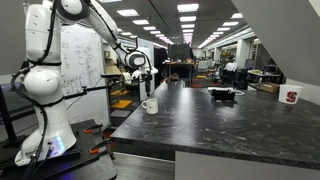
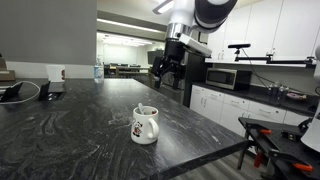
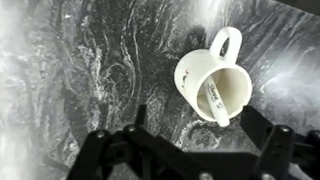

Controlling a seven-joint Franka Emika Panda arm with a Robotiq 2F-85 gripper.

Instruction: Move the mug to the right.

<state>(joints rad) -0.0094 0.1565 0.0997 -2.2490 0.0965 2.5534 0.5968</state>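
My open gripper needs to go down and slightly outward next, onto the mug's rim beside the white marker, with one finger inside and one outside, because the mug's opening faces up.
The small white mug stands upright on the dark marbled counter near its edge, and it shows in both exterior views. In the wrist view the mug has its loop handle pointing up in the picture, and a white marker leans inside it. My gripper hangs well above the mug, apart from it. Its two dark fingers are spread wide in the wrist view, open and empty, with the mug just beyond them.
A white cup with a red mark stands at the far end of the counter. A black device with cables lies on the counter. A microwave sits on a side cabinet. The counter edge runs close by the mug.
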